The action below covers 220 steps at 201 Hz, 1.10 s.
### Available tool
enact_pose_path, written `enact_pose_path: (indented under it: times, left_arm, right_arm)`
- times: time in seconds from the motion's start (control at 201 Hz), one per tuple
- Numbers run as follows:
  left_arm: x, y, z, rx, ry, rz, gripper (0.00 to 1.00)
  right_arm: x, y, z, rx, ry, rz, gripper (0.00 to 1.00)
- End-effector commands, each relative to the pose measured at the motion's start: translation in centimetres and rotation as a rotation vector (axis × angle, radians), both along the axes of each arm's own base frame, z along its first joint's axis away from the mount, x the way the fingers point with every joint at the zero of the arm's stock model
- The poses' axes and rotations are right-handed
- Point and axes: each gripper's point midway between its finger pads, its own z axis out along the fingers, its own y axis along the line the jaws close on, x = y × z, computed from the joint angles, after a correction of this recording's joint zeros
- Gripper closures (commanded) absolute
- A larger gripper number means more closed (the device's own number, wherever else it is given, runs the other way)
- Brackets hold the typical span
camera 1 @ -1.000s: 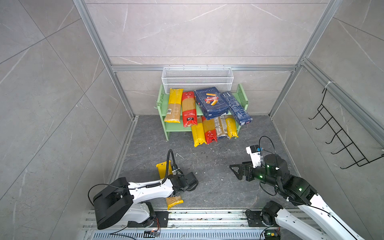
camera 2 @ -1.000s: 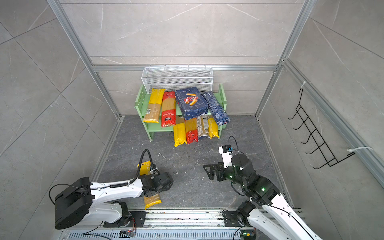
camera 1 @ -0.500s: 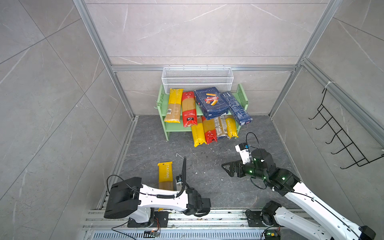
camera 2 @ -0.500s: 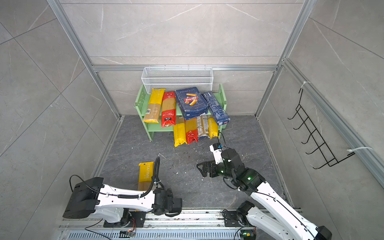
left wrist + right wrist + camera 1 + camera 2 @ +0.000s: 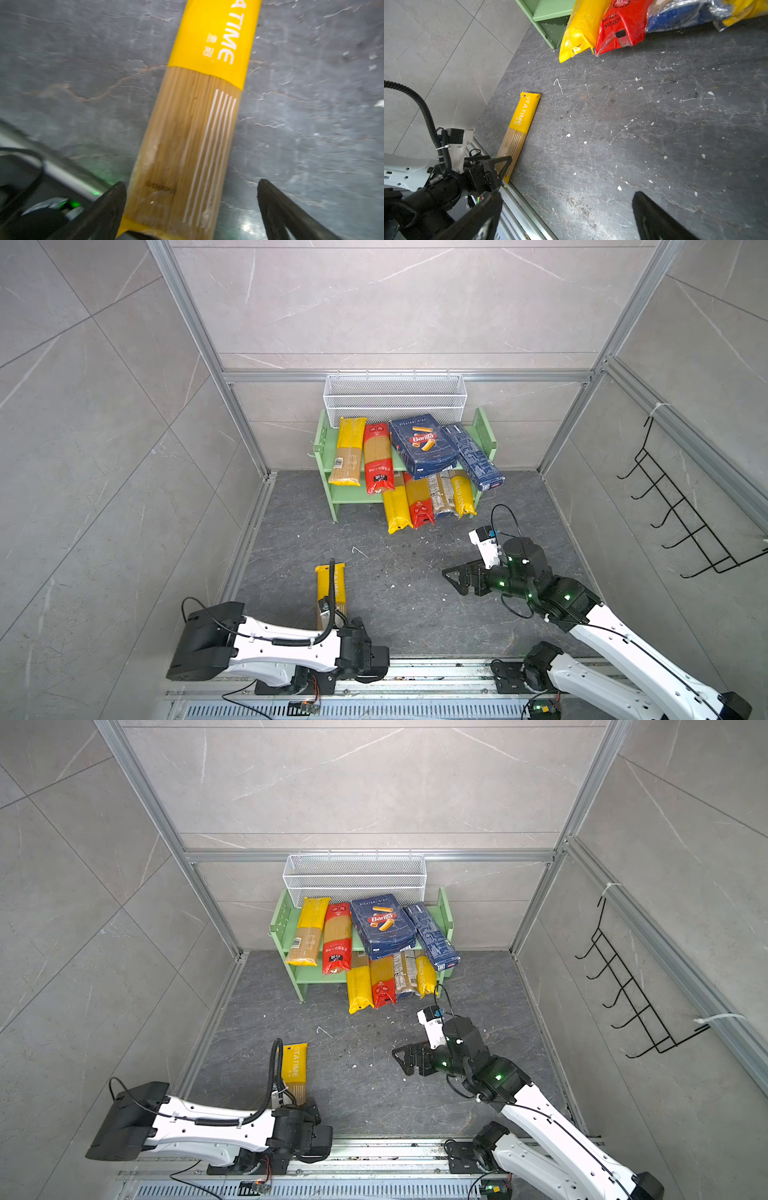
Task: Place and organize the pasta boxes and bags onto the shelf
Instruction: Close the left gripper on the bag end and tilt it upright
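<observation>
My left gripper comes down around the bag's clear pasta section (image 5: 296, 1093) (image 5: 180, 168) next and closes on its long sides, since the open fingers already straddle that section.
A yellow PASTATIME bag (image 5: 331, 587) (image 5: 294, 1065) lies flat on the dark floor, near the front left. My left gripper (image 5: 191, 185) is open and straddles its clear near end (image 5: 187, 145); from the right wrist its fingers (image 5: 501, 166) hang over that end. My right gripper (image 5: 451, 574) (image 5: 566, 195) is open and empty above bare floor. The green shelf (image 5: 353, 495) carries the Barilla box (image 5: 424, 445), the narrow blue box (image 5: 473, 456), a yellow bag (image 5: 349, 450) and a red bag (image 5: 377, 458) on top. Several bags (image 5: 419, 506) stick out of the lower tier onto the floor.
A white wire basket (image 5: 395, 398) hangs on the back wall above the shelf. A black hook rack (image 5: 681, 510) is fixed to the right wall. An aluminium rail (image 5: 436, 670) runs along the front edge. Small white crumbs dot the floor (image 5: 633, 124).
My left gripper opened and let go of the yellow bag, which now lies flat on the floor; the left arm drew back to the front rail. The right gripper shifted slightly left.
</observation>
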Motion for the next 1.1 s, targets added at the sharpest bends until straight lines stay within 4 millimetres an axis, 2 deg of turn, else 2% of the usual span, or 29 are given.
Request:
enact_pose_path:
  times: [0.0,0.289,0.607,0.826,1.09]
  left_arm:
    - [0.0,5.0,0.0,0.017,-0.082,0.233,0.0]
    - [-1.6,5.4,-3.2,0.066,0.042,0.312,0.0]
    - [-1.8,2.7,-6.4,0.043,0.083,0.279,0.01]
    - [-2.0,2.4,-9.0,-0.001,0.133,0.277,0.05]
    - [-2.4,1.2,-12.2,-0.001,0.199,0.251,0.04]
  right_arm:
    - [0.1,-0.5,1.7,-0.006,-0.053,-0.008,0.0]
    - [0.1,-0.9,2.7,0.019,-0.055,-0.042,0.01]
    - [-0.1,-1.3,3.0,0.01,-0.058,-0.051,0.01]
    - [-0.3,-1.6,3.1,0.001,-0.068,-0.054,0.0]
    - [-0.6,-2.0,3.1,0.0,-0.069,-0.062,0.01]
